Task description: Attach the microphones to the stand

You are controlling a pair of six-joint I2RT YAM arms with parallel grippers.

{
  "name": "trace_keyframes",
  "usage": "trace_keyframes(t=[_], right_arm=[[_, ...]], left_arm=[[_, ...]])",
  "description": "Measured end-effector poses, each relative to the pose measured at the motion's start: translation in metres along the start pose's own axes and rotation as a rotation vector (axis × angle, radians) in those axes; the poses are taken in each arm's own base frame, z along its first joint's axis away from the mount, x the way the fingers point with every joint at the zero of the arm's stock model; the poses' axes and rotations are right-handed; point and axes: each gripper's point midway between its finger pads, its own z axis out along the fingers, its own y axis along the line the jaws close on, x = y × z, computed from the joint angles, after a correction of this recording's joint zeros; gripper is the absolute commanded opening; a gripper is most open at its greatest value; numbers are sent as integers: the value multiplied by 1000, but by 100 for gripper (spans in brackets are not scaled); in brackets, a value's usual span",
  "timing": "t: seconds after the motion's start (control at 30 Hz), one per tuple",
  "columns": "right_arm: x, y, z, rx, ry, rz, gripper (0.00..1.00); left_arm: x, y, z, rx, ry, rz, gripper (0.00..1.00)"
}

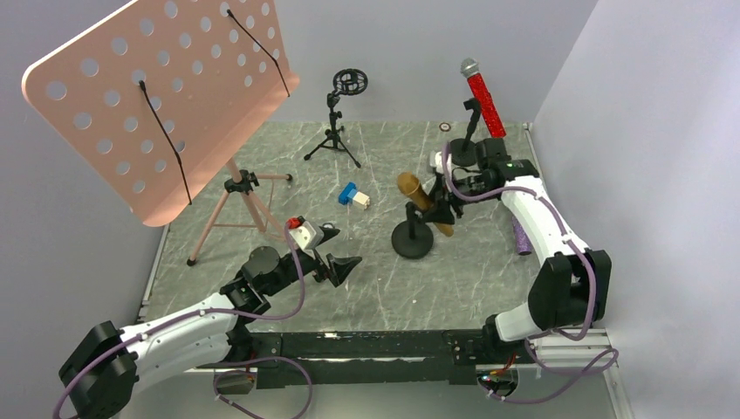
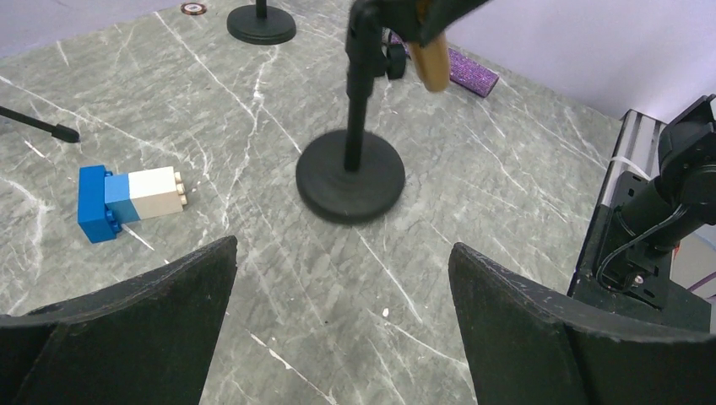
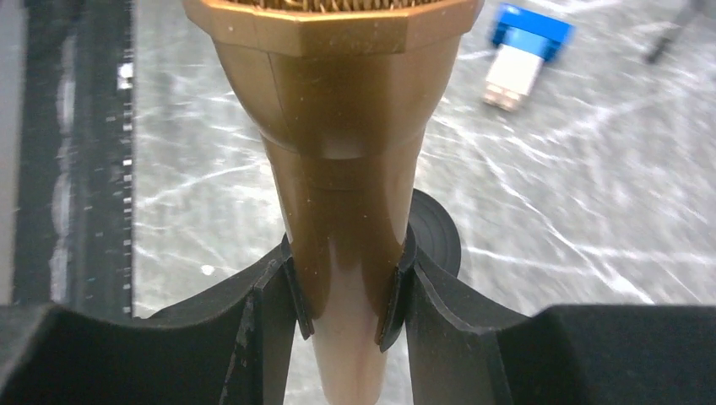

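Note:
The gold microphone [image 1: 422,199] and its stand go outward next in my right gripper, which releases them on the clear, bare tabletop beside the red glitter microphone's stand.
My right gripper [image 1: 441,212] is shut on the gold microphone [image 1: 422,199], which fills the right wrist view [image 3: 342,143], tilted at the top of a black round-base stand [image 1: 412,236]. That stand's base also shows in the left wrist view [image 2: 350,175]. The red glitter microphone [image 1: 483,96] sits upright in another black stand [image 1: 464,150] at the back right. The purple glitter microphone [image 1: 520,236] lies flat on the table beside the right arm. My left gripper [image 1: 330,255] is open and empty, hovering low at the front left of the gold microphone's stand.
A pink perforated music stand [image 1: 166,96] on a tripod fills the back left. A small black tripod stand with a round ring [image 1: 336,122] stands at the back centre. A blue and white block [image 1: 353,197] lies mid-table. Grey walls close in the back and right.

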Motion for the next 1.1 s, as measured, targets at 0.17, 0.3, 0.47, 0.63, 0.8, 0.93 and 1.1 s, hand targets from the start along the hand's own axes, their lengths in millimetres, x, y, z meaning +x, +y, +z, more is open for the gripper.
trace_keyframes(t=[0.17,0.3,0.47,0.63,0.8,0.93,1.1], right_arm=[[2,-53,-32,200,9,49,23],[7,-101,-49,341,13,68,23],[12,-158,-50,455,-13,123,23],[4,-205,-50,530,-65,163,23],[1,-249,-51,603,-105,196,24],[-1,-275,-53,653,-127,222,26],[0,-298,-54,696,-144,238,37]], left_arm=[[0,0,0,0,-2,-4,99],[0,-1,0,1,-2,-10,99],[-1,-1,0,0,-2,-25,99],[-4,-2,-1,0,-13,-29,99],[-3,-1,-3,-6,-19,-31,99],[1,0,-4,-11,-10,-37,99],[7,2,-3,-17,9,-42,99]])
